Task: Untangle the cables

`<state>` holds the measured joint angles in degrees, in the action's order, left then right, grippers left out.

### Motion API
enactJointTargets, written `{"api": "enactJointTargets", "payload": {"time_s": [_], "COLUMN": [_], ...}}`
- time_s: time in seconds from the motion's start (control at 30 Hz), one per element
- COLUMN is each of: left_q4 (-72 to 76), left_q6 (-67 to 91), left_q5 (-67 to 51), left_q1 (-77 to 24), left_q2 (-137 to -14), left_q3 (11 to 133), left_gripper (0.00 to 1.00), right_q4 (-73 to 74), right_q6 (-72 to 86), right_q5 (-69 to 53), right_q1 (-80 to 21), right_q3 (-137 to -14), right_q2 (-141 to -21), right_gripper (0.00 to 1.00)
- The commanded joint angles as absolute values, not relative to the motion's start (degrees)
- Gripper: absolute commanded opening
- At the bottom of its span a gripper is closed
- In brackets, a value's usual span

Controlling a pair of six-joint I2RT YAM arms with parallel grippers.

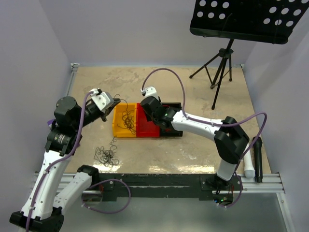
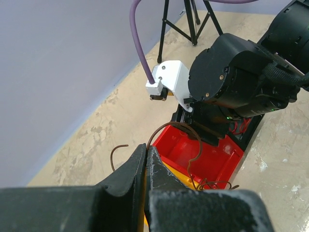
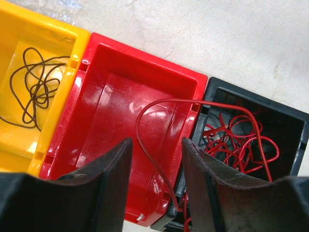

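The brown wire's other coils are in the yellow bin [image 1: 117, 126]. My left gripper will carry the wire's raised end down into it, with the fingers tilting downward, and release it there.
My left gripper [image 2: 146, 146] is shut on a thin brown wire [image 2: 193, 137] that arcs from the fingertips over the red bin [image 2: 207, 157]. In the top view the left gripper [image 1: 115, 103] is at the far left corner of the yellow bin [image 1: 117, 126], which holds dark wires [image 1: 128, 120]. My right gripper [image 3: 155, 142] is open above the red bin [image 3: 116, 106]. A red wire [image 3: 145, 145] loops between its fingers from the black bin [image 3: 289, 121], which holds red wires [image 3: 236, 142]. A tangle of dark wires [image 1: 106, 155] lies on the table.
The three bins stand side by side mid-table: yellow [image 3: 14, 130], red, black. The right arm's wrist [image 2: 236, 77] hangs close in front of the left gripper. A music stand [image 1: 222, 58] is at the back right. A black and white tool [image 1: 254, 159] lies at the right edge.
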<state>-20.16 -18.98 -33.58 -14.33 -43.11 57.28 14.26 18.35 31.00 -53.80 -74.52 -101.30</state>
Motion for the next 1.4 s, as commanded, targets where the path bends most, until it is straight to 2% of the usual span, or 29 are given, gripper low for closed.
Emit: {"api": "enactJointTargets", "payload": {"time_s": [0.0, 0.13, 0.37, 0.57, 0.77, 0.97, 1.37], "left_q4": [-17.5, -17.5, -17.7, -15.7, -12.7, -7.7, -4.0], "left_q6": [-17.5, -17.7, -19.0, -23.3, -27.4, -29.5, -35.1], "left_q5": [-32.2, -30.8, -26.0, -20.3, -19.2, -18.9, -18.5], "left_q1": [-14.5, -14.5, -14.5, -14.5, -14.5, -14.5, -15.2], "left_q2": [-42.5, -42.5, -43.2, -43.9, -43.9, -45.5, -51.4], "left_q3": [58.6, 58.7, 57.8, 53.8, 49.0, 44.7, 38.5], "left_gripper": [0.0, 0.0, 0.0, 0.0, 0.0, 0.0, 0.0], "right_q4": [15.2, 15.5, 15.9, 12.2, 2.0, 0.4, -0.1], "right_q6": [17.8, 18.8, 22.1, 28.2, 36.1, 37.4, 38.8], "right_q5": [32.4, 32.7, 35.9, 33.8, 18.1, 13.0, 13.4], "right_q1": [-54.3, -54.2, -54.1, -50.3, -37.9, -35.2, -34.8], "right_q3": [-77.2, -78.1, -77.1, -70.2, -56.2, -52.2, -52.6], "right_q2": [-102.2, -102.6, -100.1, -90.5, -80.3, -83.9, -93.1], "right_gripper": [0.45, 0.26, 0.01, 0.0, 0.0, 0.0, 0.0]}}
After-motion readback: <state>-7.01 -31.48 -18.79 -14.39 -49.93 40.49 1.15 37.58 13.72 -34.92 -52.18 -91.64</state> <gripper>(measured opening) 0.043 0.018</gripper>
